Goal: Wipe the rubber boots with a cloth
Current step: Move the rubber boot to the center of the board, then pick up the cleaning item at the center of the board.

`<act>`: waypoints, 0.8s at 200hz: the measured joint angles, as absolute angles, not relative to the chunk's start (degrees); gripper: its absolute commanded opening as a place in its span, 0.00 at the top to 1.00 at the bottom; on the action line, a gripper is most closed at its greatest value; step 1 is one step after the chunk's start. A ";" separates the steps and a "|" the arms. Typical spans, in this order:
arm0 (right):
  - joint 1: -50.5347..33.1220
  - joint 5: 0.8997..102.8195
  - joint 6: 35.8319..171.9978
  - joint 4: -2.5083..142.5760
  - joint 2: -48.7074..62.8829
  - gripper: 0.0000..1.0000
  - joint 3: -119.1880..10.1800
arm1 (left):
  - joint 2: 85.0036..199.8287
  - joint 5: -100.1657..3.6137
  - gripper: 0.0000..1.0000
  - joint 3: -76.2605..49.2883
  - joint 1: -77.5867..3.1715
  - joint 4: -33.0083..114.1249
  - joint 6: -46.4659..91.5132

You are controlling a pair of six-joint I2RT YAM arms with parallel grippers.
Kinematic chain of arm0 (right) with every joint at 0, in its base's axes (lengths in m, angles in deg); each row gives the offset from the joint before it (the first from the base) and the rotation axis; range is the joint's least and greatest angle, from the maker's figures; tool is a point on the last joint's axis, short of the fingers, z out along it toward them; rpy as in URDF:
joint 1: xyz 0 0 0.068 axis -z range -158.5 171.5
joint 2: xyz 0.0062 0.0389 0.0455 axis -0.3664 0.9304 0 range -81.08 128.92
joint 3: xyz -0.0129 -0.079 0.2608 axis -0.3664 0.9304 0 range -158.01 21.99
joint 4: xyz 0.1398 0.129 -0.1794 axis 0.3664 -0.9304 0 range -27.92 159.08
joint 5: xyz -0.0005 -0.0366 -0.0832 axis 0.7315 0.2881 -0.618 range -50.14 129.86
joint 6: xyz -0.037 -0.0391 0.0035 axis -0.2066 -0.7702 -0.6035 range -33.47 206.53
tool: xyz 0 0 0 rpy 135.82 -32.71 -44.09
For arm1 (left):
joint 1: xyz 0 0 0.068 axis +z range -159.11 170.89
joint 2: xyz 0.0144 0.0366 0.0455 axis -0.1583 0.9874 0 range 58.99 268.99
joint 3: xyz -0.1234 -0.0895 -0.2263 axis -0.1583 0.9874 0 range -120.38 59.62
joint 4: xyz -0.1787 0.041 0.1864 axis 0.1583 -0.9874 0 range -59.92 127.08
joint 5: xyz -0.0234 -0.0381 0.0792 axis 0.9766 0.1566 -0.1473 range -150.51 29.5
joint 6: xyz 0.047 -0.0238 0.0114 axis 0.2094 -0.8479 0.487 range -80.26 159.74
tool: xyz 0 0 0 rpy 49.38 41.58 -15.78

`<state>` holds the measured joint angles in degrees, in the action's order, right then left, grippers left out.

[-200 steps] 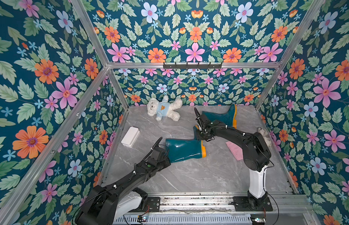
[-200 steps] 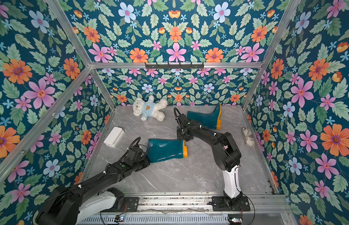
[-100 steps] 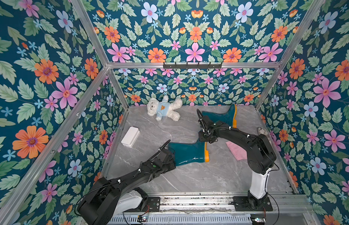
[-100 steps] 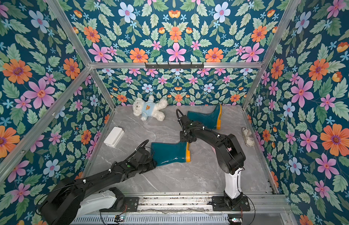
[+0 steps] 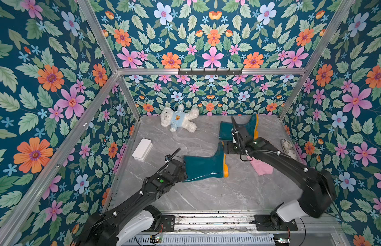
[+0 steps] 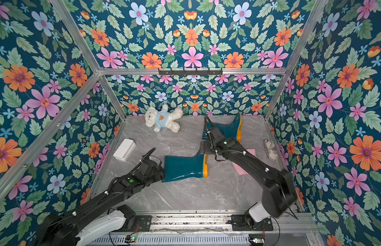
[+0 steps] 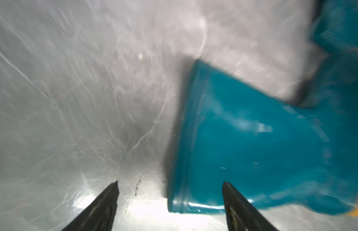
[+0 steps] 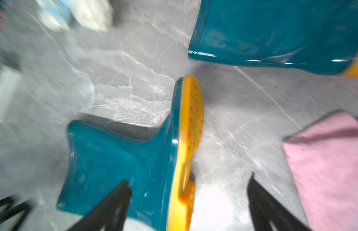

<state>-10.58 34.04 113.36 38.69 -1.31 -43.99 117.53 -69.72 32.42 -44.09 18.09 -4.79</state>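
Note:
I need to lower my left gripper's open fingers next, tilt them flatter toward the near boot's opening and close, as the near boot's top rim runs below, between them.
Two glossy teal rubber boots with orange-yellow soles lie on their sides. The near boot is mid-floor. The far boot is at the back right, partly behind my right arm. My left gripper is open at the near boot's shaft rim, which sits between the fingers ungripped. My right gripper is open astride that boot's toe and sole, not clamping it. The pink cloth lies flat, right of the near boot, partly under my right arm.
A white teddy bear in a blue shirt lies at the back wall. A white box sits by the left wall. A small pale shoe rests against the right wall. Floral walls enclose the grey marble floor on three sides.
Both grippers have opened and let go of the near boot, which shifted slightly toward the front right. The right arm's elbow swung lower and to the right.

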 measured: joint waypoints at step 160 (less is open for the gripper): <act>10.58 40.37 114.82 30.84 -27.08 0.01 -26.63 | 139.82 -22.07 0.45 44.13 -18.87 68.04 0.87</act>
